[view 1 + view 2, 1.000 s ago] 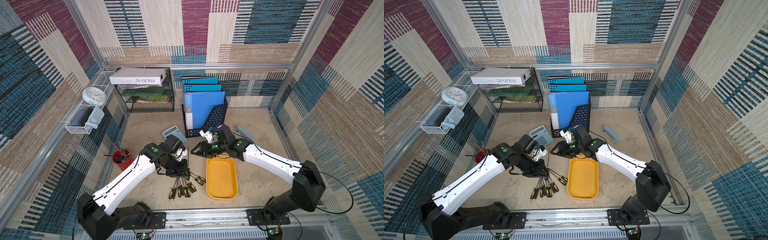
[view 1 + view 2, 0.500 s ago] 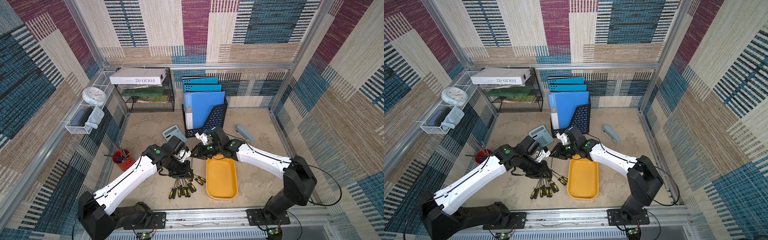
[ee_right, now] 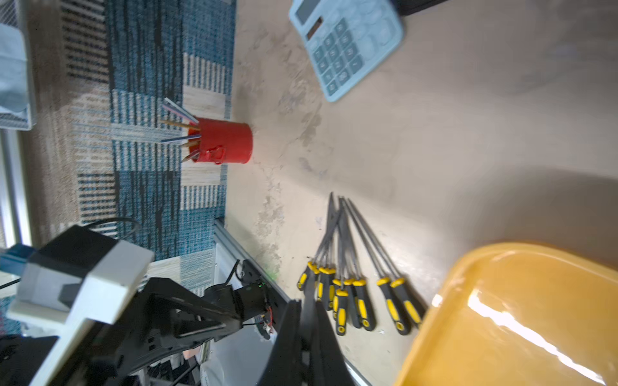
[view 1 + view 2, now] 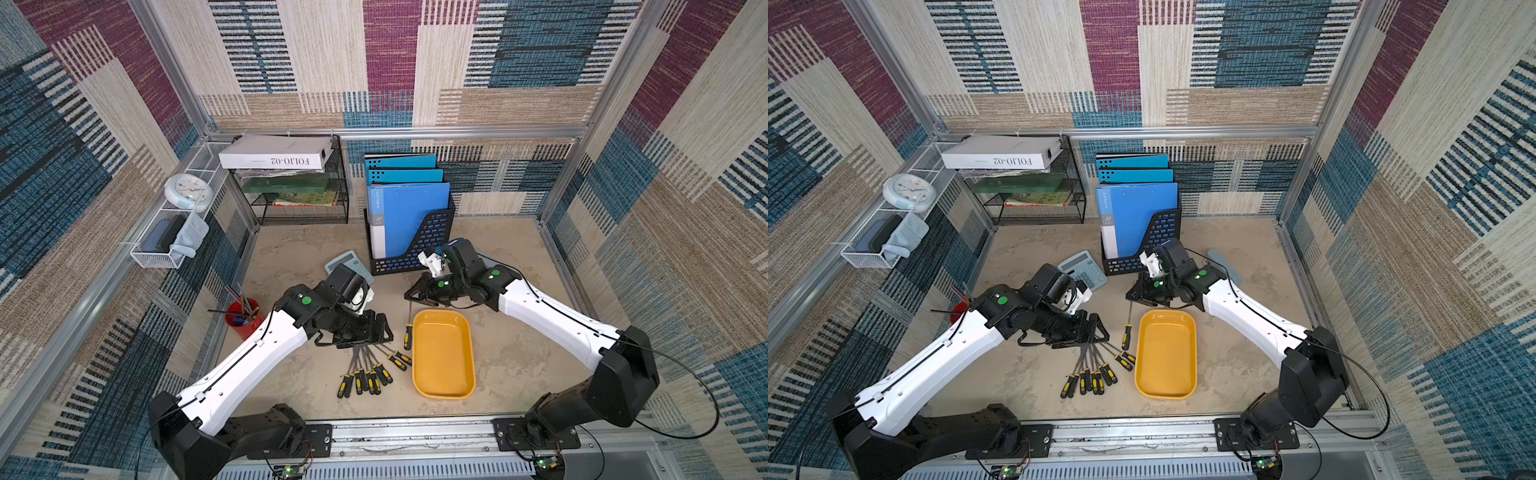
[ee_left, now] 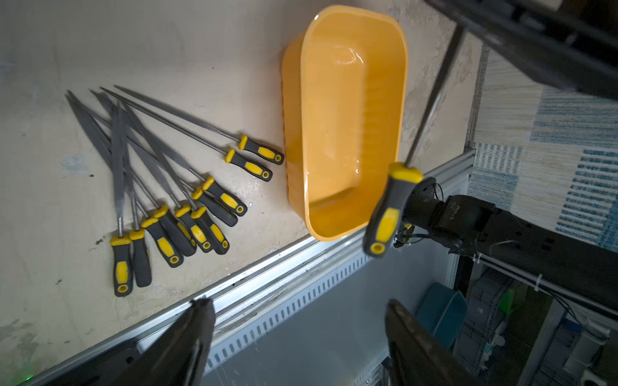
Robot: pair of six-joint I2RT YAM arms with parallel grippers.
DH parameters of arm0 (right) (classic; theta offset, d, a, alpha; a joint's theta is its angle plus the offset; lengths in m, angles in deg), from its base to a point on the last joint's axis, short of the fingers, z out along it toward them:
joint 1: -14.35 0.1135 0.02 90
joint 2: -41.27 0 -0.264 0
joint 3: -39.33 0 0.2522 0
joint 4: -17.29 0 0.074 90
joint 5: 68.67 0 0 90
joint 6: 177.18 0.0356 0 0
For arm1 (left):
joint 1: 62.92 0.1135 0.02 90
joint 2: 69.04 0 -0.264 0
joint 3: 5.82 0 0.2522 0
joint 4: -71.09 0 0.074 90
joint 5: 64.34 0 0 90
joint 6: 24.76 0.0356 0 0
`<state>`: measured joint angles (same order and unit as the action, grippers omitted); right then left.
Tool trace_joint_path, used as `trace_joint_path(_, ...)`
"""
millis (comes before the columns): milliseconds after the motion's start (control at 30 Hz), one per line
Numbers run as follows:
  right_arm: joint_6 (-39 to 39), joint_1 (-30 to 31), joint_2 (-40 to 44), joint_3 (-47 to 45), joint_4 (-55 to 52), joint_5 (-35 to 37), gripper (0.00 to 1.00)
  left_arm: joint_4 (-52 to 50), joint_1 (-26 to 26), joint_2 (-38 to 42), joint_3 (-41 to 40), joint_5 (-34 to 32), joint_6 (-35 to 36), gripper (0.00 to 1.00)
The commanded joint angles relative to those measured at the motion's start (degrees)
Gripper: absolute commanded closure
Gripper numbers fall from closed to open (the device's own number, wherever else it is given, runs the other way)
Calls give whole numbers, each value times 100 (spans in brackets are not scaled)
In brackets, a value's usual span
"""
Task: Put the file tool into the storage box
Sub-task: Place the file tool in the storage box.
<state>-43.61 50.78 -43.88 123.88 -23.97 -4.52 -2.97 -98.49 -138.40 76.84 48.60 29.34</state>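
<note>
My right gripper needs to move back and down into the storage box [image 4: 443, 361] [image 3: 521, 328] to let go of the blade tip, because the tray is below and behind the gripper.
The file tool [image 4: 408, 336], with a thin grey blade and a black-and-yellow handle, hangs in the air just left of the storage box [image 4: 443, 361], an empty yellow-orange tray. My right gripper [image 4: 409, 296] is shut on the tip of its blade, which shows between the fingers in the right wrist view [image 3: 307, 310]. My left gripper [image 4: 384, 330] stands open beside the handle, holding nothing. In the left wrist view its gripper [image 5: 299, 310] gapes wide, the file tool's handle [image 5: 389, 209] floats free, and the storage box [image 5: 347, 117] lies beyond.
Several more files [image 4: 368, 374] lie fanned out on the table left of the tray. A red pencil cup [image 4: 243, 318] stands at the left, with a calculator [image 4: 347, 262] and a black folder holder [image 4: 409, 245] behind the grippers. A stapler [image 4: 1223, 262] lies at the back right.
My right gripper has shut on the file's blade. My left gripper, shut on the file before, has opened and let go of it.
</note>
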Motion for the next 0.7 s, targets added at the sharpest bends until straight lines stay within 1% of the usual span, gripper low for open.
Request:
trace_joint_path(0,-526,-220,85,-126,-1088,343,100,-353,100,175,-121,-652,-77,15)
trace_joint_path(33,-585,-241,75,-206,-1158,388,100,-411,127,224,-192,-791,-110,7)
trace_joint_path(133,-647,-236,11,-469,-1238,513,100,-554,191,299,-393,-1024,-159,7)
trace_joint_path(300,-549,-148,-68,-1022,-810,610,100,-576,226,278,-746,-1050,-339,7)
trace_joint_path(433,-548,36,-333,-1117,-663,747,100,-580,235,239,-971,-1126,-512,8)
trace_joint_path(667,-346,269,-644,-1341,-351,748,100,-576,244,284,-1347,-1263,-672,8)
